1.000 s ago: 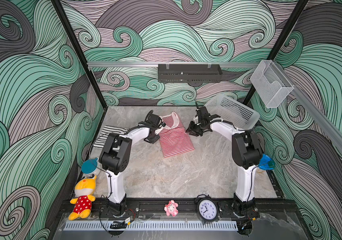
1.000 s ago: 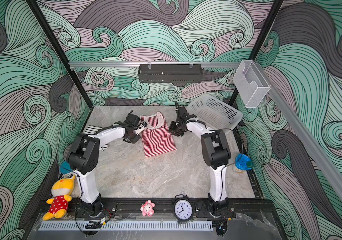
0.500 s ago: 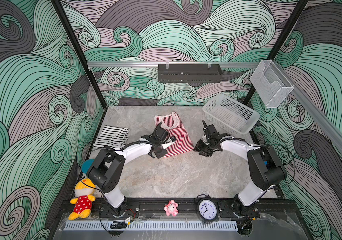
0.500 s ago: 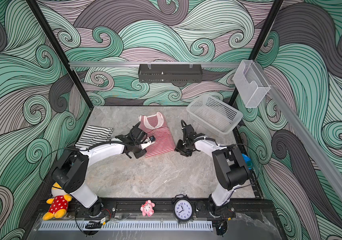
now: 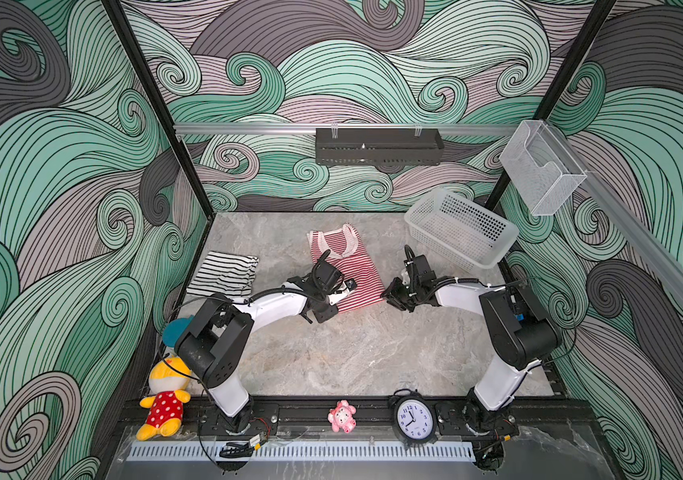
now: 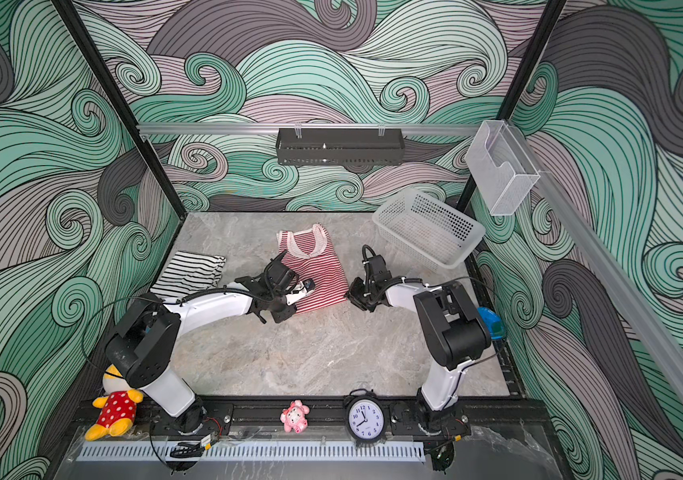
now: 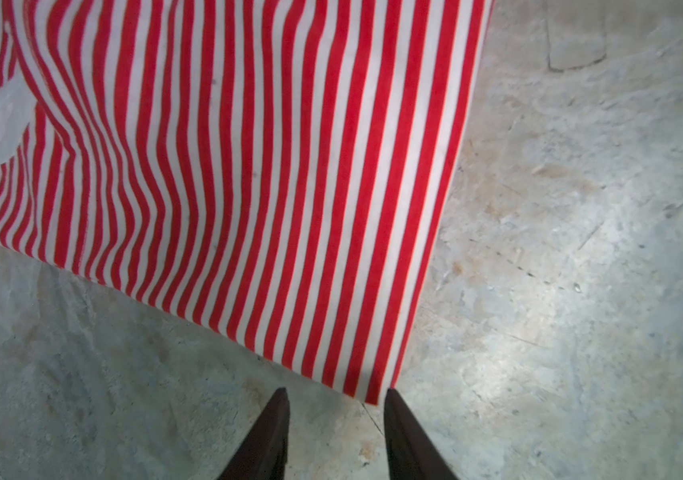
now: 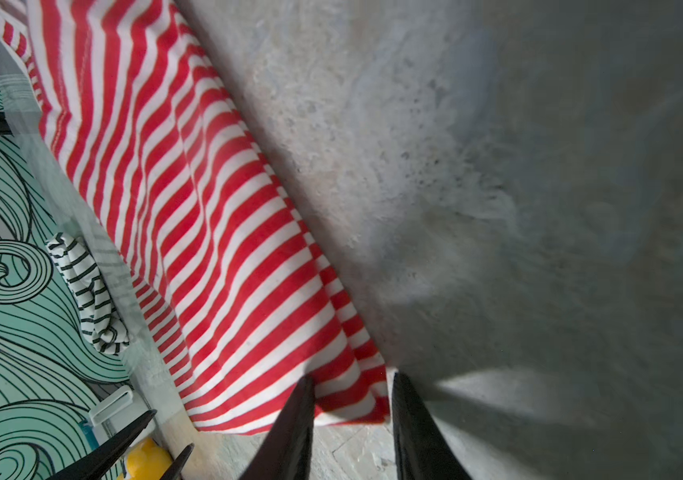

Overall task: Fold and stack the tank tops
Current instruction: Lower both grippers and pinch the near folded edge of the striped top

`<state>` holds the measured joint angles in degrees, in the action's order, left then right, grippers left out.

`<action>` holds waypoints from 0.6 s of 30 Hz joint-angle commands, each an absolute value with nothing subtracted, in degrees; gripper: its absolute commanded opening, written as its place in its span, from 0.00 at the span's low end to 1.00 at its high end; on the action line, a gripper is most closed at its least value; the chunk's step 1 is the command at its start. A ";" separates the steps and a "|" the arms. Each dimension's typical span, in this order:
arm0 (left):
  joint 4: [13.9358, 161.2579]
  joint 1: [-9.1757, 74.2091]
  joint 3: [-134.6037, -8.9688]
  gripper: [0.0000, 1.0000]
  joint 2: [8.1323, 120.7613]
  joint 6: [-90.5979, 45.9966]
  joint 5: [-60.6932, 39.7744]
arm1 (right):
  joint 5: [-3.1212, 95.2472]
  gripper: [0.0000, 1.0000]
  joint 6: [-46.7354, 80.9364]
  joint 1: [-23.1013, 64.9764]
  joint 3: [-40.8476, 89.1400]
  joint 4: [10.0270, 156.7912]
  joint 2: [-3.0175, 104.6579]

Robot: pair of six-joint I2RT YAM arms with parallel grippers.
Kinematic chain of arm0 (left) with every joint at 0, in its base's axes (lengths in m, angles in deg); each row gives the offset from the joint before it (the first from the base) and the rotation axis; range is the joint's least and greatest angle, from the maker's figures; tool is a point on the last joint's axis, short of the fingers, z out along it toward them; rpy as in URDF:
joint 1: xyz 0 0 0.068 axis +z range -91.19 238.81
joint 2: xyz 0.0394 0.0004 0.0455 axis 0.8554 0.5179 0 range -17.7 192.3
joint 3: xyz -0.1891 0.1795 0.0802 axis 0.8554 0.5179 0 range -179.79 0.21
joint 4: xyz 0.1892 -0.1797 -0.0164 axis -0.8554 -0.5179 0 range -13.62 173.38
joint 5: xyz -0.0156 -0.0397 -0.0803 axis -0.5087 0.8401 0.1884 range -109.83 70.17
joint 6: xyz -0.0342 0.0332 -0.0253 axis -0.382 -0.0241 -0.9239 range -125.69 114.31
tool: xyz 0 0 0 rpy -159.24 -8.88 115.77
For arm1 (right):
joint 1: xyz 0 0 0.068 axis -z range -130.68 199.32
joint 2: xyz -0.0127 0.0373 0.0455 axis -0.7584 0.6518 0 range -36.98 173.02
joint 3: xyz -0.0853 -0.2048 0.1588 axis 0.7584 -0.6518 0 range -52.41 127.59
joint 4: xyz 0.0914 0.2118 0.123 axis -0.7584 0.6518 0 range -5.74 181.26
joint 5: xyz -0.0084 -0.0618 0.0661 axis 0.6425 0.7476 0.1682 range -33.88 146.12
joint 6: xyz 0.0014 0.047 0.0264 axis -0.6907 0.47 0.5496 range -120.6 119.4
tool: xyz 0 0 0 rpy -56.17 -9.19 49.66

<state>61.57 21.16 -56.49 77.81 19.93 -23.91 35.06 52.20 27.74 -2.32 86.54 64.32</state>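
The left gripper moves down and eases toward my right gripper onto the red-and-white tank top's hem corner [image 7: 368, 395] next, as that corner lies just ahead of its open fingers.
The red-and-white tank top [image 5: 352, 266] [image 6: 319, 270] lies flat mid-table, pale neckline at the far end. The black-and-white tank top [image 5: 223, 272] [image 6: 190, 272] lies folded at the left edge. My left gripper [image 5: 325, 313] [image 7: 337, 399] is open at the red top's near left hem corner, which sits just ahead of its tips in the left wrist view. My right gripper [image 5: 390, 294] [image 8: 352, 384] is open at the near right corner. In the right wrist view that corner of the red top [image 8: 206, 208] lies between the spread fingers, and the black-and-white top [image 8: 90, 299] shows beyond.
A white mesh basket [image 5: 460, 232] stands at the back right. Along the front rail sit a plush toy in a red polka-dot dress [image 5: 165, 395], a small pink toy [image 5: 341, 415] and a black clock [image 5: 414, 419]. Bare marble table [image 5: 352, 353] spans the near half.
Both arms have drawn back from the red top's far shoulder end to its near hem corners. Over the last half second they have hardly moved.
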 commanded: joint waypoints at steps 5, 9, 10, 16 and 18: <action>62.36 20.75 -56.26 0.42 77.90 19.68 -24.49 | 35.65 0.25 56.27 28.04 -6.75 82.38 63.58; 62.68 20.04 -56.03 0.42 78.43 20.35 -24.87 | 34.89 0.18 56.88 28.09 -7.80 79.77 64.40; 62.62 19.75 -56.03 0.42 78.46 20.54 -24.90 | 34.60 0.17 56.93 28.05 -7.82 79.25 64.93; 61.79 18.13 -56.60 0.42 80.09 21.55 -26.27 | 33.88 0.09 57.57 28.01 -8.45 77.07 65.55; 61.78 17.69 -57.10 0.42 81.42 21.97 -27.90 | 33.88 0.08 57.41 27.96 -8.50 77.25 64.62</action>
<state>62.16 18.38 -56.19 79.29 20.87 -25.61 33.70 56.33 28.02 -7.57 76.71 64.38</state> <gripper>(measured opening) 0.417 0.079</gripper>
